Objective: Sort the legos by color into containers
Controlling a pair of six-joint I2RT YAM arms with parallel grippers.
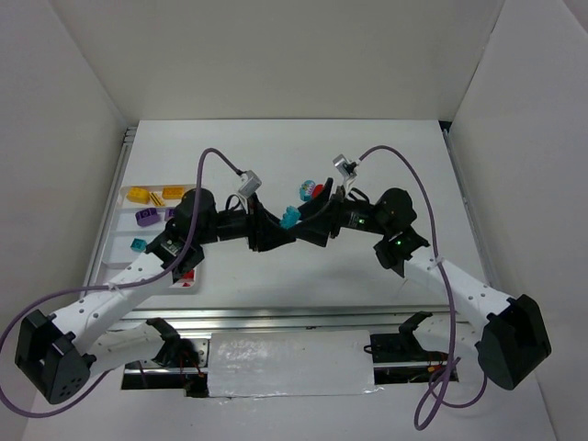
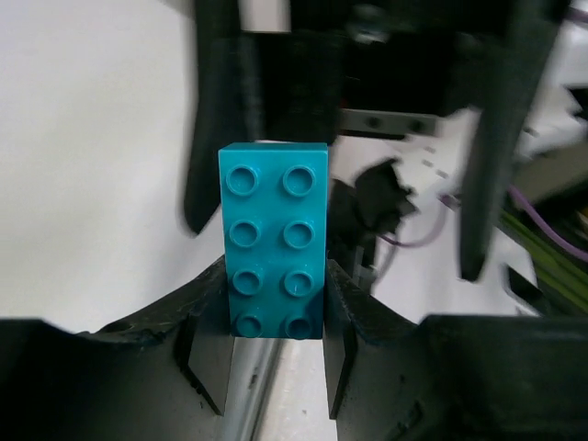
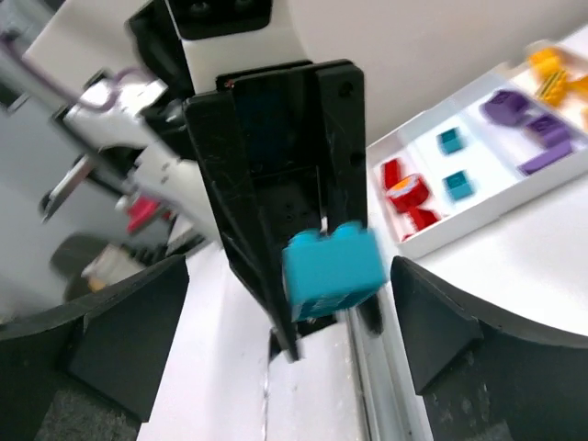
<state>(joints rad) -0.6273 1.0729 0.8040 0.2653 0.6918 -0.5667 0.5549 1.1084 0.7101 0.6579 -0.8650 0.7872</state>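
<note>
Next, my left gripper leaves the right gripper, swings to the left in the top view and turns down over the tray's row where teal legos lie.
My left gripper is shut on a teal-blue eight-stud lego and holds it up over the middle of the table. In the top view the left gripper and its lego meet my right gripper nose to nose. In the right wrist view the right gripper is wide open, with its fingers on either side of the teal lego and not touching it. The white tray lies at the left with yellow, purple, teal and red legos in separate rows.
A teal rounded lego and a red lego lie loose on the table behind the grippers. In the right wrist view the tray holds red legos, teal legos, purple legos and yellow legos.
</note>
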